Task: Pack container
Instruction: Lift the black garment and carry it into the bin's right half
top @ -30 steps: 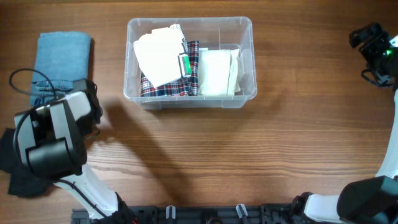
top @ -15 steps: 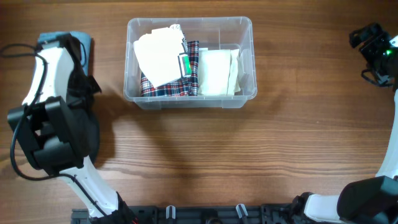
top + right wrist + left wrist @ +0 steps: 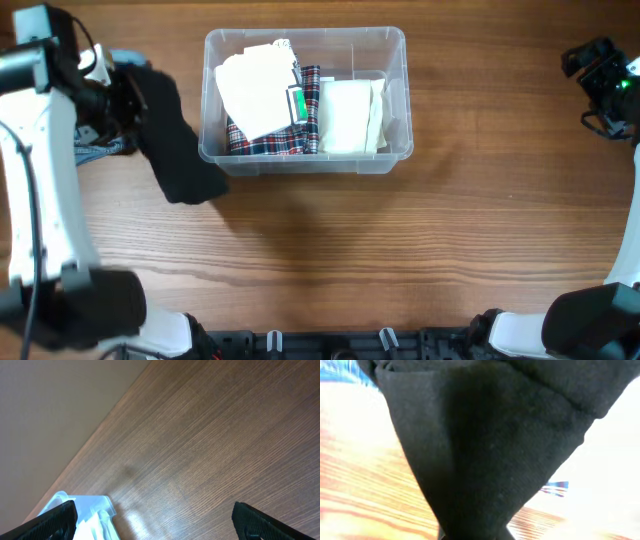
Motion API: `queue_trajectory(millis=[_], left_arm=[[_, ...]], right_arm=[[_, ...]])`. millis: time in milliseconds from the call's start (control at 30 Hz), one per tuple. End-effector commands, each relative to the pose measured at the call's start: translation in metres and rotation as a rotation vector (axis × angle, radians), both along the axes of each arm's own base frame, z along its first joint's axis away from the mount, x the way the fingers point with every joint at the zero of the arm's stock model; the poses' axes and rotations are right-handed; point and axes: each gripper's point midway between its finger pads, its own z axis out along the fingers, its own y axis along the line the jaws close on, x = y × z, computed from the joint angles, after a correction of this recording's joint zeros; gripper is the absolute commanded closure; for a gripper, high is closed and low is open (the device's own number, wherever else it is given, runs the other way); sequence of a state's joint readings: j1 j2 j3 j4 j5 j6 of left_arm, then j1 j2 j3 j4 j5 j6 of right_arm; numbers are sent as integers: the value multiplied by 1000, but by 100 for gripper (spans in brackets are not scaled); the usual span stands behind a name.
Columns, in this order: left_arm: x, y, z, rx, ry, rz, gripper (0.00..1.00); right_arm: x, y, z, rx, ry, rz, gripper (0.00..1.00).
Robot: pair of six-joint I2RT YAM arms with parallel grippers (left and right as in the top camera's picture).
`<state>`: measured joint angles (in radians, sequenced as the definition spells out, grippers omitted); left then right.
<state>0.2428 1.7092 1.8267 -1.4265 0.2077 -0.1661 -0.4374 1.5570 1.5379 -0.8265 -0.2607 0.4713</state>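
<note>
Next I need to carry the black garment point(image 3: 178, 150) over the white folded garment point(image 3: 350, 115), lower and release it, since the white one lies to the right of my left gripper in the overhead view.
The clear container point(image 3: 305, 33) stands at the top centre of the table. It holds a plaid garment point(image 3: 265, 142), a cream garment point(image 3: 255, 88) on top of it and a white folded garment point(image 3: 350, 115). My left gripper point(image 3: 125, 98) is shut on a black garment point(image 3: 178, 150), which hangs just left of the container. That black cloth point(image 3: 490, 445) fills the left wrist view and hides the fingers. My right gripper point(image 3: 157, 525) stands open over bare wood at the far right point(image 3: 600, 75), with a corner of the container point(image 3: 95, 510) in its view.
A folded blue denim garment point(image 3: 100, 152) lies at the left edge, mostly hidden behind my left arm and the black garment. The arm bases sit along the front edge of the wooden table point(image 3: 400, 250).
My left arm has lifted the black garment from the table's lower left and carried it up and to the right, toward the container. The right arm has not moved.
</note>
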Motion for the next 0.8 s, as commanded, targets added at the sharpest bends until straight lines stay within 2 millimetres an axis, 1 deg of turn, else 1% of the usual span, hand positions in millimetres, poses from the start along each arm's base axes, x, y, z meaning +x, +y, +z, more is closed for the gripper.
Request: queue_trajectory(millis=[0, 100, 133, 200, 233, 267, 367, 433, 500, 567, 600, 633, 667, 700, 733, 767], left_arm=[[-13, -23, 73, -24, -257, -79, 96], [-25, -36, 109, -42, -392, -111, 96], [-28, -41, 118, -54, -428, -127, 96], [-36, -58, 143, -102, -529, -190, 96], [-36, -65, 151, -111, -565, -215, 96], [-35, -70, 155, -110, -584, -234, 96], [-26, -98, 161, -125, -627, -327, 96], [-17, -122, 162, -144, -646, -405, 96], [-7, -156, 164, -169, -679, -504, 96], [-1, -182, 166, -188, -706, -573, 96], [3, -201, 166, -203, -724, -621, 96], [6, -224, 166, -227, -744, -680, 96], [8, -241, 166, -251, -757, -721, 96], [8, -262, 167, -292, -773, -777, 96], [7, -279, 167, -332, -785, -825, 96], [7, -292, 166, -366, -790, -863, 96]], right_arm=[[2, -1, -6, 6, 12, -8, 0], [2, -1, -6, 6, 12, -8, 0], [2, -1, -6, 6, 12, -8, 0], [2, -1, -6, 6, 12, -8, 0], [2, -1, -6, 6, 12, -8, 0], [2, -1, -6, 5, 13, -8, 0], [2, -1, -6, 6, 12, -8, 0], [1, -1, -6, 6, 13, -8, 0], [2, -1, -6, 6, 12, -8, 0], [2, -1, -6, 6, 12, -8, 0], [2, -1, -6, 6, 12, -8, 0], [2, -1, -6, 6, 12, -8, 0], [1, -1, -6, 5, 13, -8, 0], [2, -1, -6, 6, 12, -8, 0], [2, -1, -6, 5, 13, -8, 0], [2, -1, -6, 5, 13, -8, 0]])
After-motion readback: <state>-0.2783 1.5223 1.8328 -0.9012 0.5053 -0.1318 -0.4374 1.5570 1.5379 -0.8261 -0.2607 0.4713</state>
